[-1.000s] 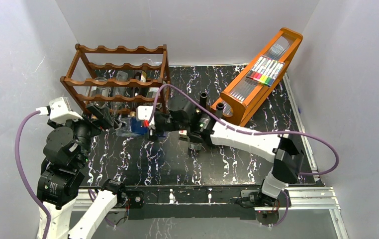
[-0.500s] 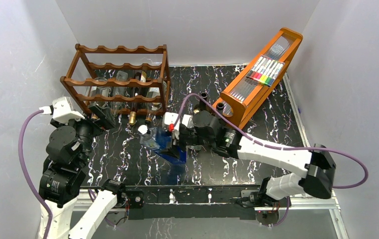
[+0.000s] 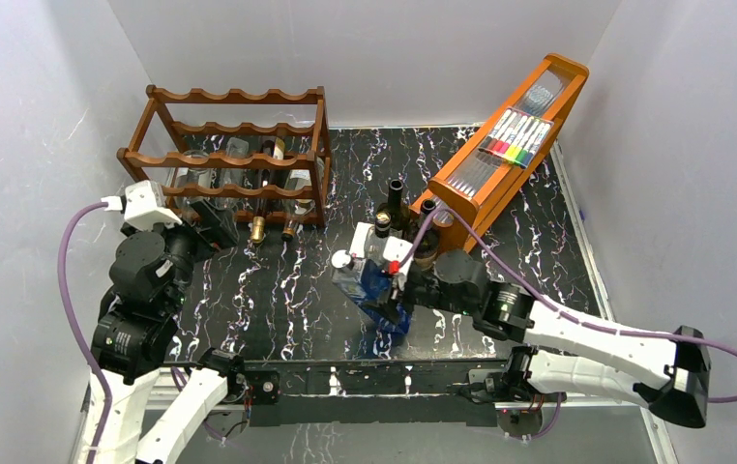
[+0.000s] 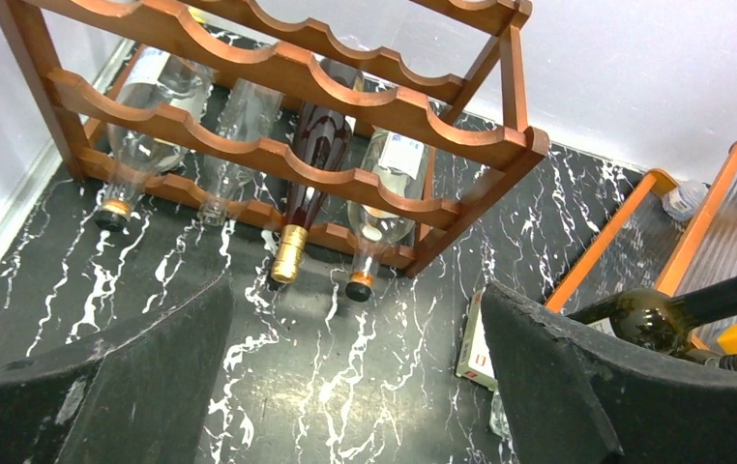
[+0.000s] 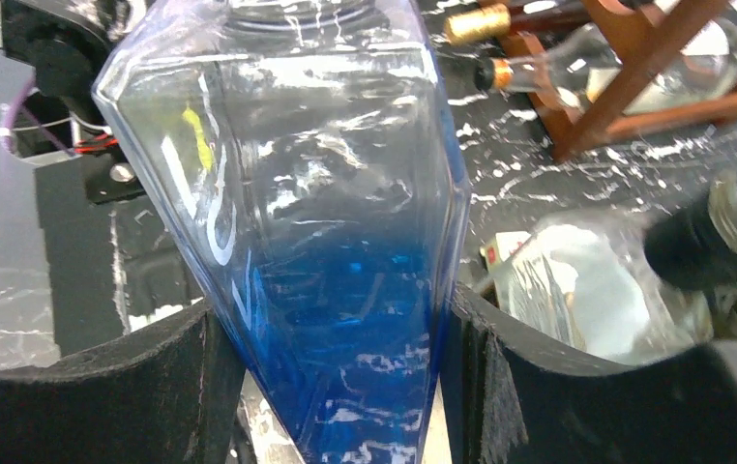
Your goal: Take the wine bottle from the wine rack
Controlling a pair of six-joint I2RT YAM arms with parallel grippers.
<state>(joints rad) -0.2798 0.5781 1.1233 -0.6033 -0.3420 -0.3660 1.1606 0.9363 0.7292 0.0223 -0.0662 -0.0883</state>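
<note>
The right gripper turns next until the wine bottle is upright and lowers it onto bare table beside the dark upright bottles, since the wine bottle hangs at an angle.
The dark reddish-brown wine rack (image 3: pixel 234 155) stands at the back left and holds several bottles lying on its lower tiers; it also shows in the left wrist view (image 4: pixel 278 155). My right gripper (image 3: pixel 396 295) is shut on a clear wine bottle with a blue base (image 3: pixel 369 285), held clear of the rack over the table's middle; the bottle fills the right wrist view (image 5: pixel 316 222) between my pads. My left gripper (image 3: pixel 208 224) is open and empty just in front of the rack's left side, its jaws wide apart over bare table.
A slanted orange wooden tray stand (image 3: pixel 505 145) with coloured markers leans at the back right. Dark upright bottles (image 3: pixel 396 198) and a small white box (image 3: pixel 368 237) stand beside it. A gold-capped dark bottle (image 4: pixel 307 184) pokes out of the rack's front.
My right gripper has carried the blue-based bottle away from the rack, rightward and toward the near edge. My left arm has shifted slightly right near the rack.
</note>
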